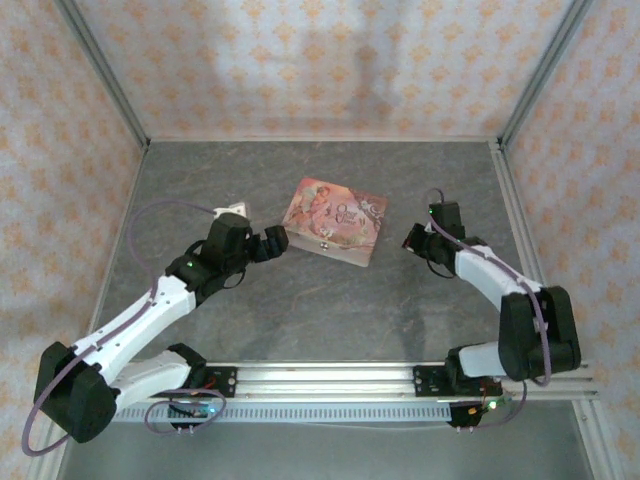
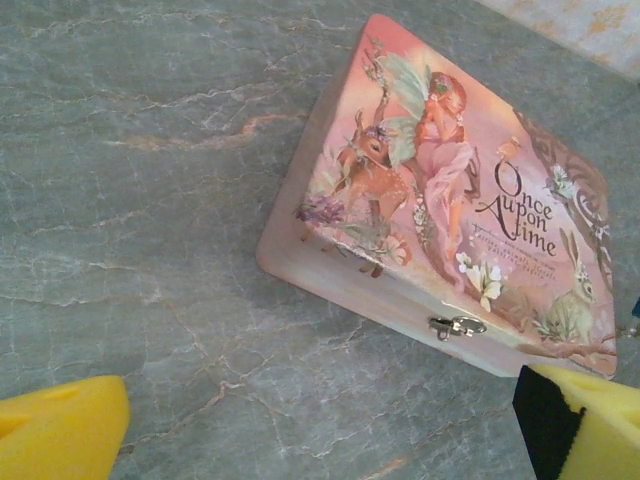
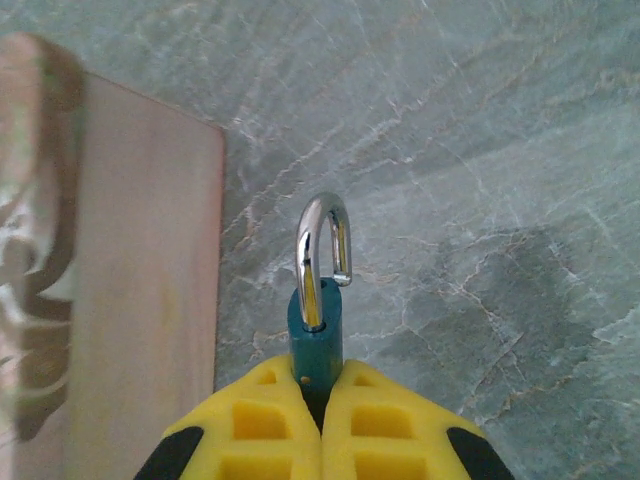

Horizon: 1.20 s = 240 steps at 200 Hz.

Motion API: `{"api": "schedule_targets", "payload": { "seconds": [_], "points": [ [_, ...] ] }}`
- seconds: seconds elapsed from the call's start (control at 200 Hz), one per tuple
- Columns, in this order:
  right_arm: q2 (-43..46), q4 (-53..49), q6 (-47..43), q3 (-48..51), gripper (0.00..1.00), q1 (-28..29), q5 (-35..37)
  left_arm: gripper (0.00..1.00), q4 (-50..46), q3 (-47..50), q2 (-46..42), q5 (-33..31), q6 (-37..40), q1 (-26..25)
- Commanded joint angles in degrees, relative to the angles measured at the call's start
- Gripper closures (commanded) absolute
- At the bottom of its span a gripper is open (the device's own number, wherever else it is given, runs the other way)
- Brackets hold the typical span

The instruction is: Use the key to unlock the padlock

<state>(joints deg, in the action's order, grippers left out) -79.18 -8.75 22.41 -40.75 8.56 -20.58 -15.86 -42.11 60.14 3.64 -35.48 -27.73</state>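
My right gripper will lower the padlock [image 3: 316,335] onto the table next to the pink floral box next. Then it will let go of the padlock.
My right gripper [image 3: 320,388] is shut on the padlock [image 3: 316,335], a small teal body with a silver shackle [image 3: 322,240]. The shackle stands up out of the yellow fingers, and its free end hangs clear of the body. In the top view the right gripper [image 1: 412,240] sits just right of the pink floral box [image 1: 335,220]. My left gripper [image 1: 275,242] is open at the box's near left corner, with bare table between its yellow fingers [image 2: 60,430]. The key is hidden.
The box [image 2: 450,200] lies shut on the grey marbled table [image 1: 300,310], its small metal clasp [image 2: 457,325] on the near side wall. Patterned walls close the table in at the back and both sides. A metal rail [image 1: 330,375] runs along the near edge.
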Motion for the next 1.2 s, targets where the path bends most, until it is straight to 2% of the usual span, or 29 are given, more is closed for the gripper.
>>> {"api": "schedule_targets", "payload": {
  "seconds": [0.0,0.22,0.26,0.325,0.405,0.51,0.63,0.646,0.676,0.691,0.796,0.896,0.976,1.076,1.196],
  "points": [
    [-4.1,6.0,4.8,0.6,1.00,-1.8,-4.5,0.00,0.9,1.4,-0.2,-2.1,0.1,-0.4],
    [-10.1,9.3,7.8,0.4,1.00,-2.8,-5.9,0.00,1.0,1.8,-0.1,-2.4,-0.1,-0.4],
    [-10.4,9.3,8.1,0.4,0.95,-2.8,-5.7,0.00,1.0,1.8,0.0,-2.6,-0.1,-0.5],
    [-10.0,7.7,8.2,0.1,0.79,-2.9,-4.7,0.00,1.0,1.7,0.1,-2.7,-0.1,-0.5],
    [-7.1,5.7,7.6,0.4,0.67,-3.1,-2.6,0.00,0.7,1.3,0.5,-3.1,0.0,-0.5],
    [-1.8,1.2,6.3,0.9,0.58,-4.6,0.4,0.00,-0.2,0.0,1.3,-4.1,0.6,-0.4],
    [5.5,-7.1,2.5,-1.4,0.51,-4.9,10.6,0.00,-2.1,-2.9,2.4,-7.5,2.5,-0.4],
    [6.2,-7.8,2.2,-1.8,0.47,-4.9,12.0,0.00,-2.5,-3.5,2.7,-8.1,2.9,-0.3],
    [7.2,-9.1,1.5,-2.9,0.07,-4.9,14.6,0.00,-3.6,-5.0,3.5,-9.6,3.7,-0.1],
    [7.5,-9.8,1.2,-3.6,0.00,-4.9,16.0,0.00,-4.3,-5.8,4.0,-10.4,4.1,0.1],
    [7.4,-13.9,-1.3,-9.4,0.01,-4.9,25.2,0.00,-10.1,-13.8,9.3,-14.8,6.7,2.8],
    [5.4,-14.3,-3.0,-13.4,0.01,-4.9,35.1,0.00,-13.8,-20.0,13.8,-19.3,12.8,5.7],
    [5.7,-7.2,-7.0,-10.9,0.01,-4.9,42.6,0.00,-7.5,-17.9,13.9,-24.0,18.0,7.9],
    [6.4,4.1,-14.8,-4.8,0.01,-4.9,46.1,0.00,4.1,-10.2,12.6,-33.6,25.3,10.1],
    [5.8,14.2,-19.3,2.4,0.01,-4.9,47.9,0.00,8.8,-5.5,15.0,-33.6,25.8,15.2]
  ]
}}
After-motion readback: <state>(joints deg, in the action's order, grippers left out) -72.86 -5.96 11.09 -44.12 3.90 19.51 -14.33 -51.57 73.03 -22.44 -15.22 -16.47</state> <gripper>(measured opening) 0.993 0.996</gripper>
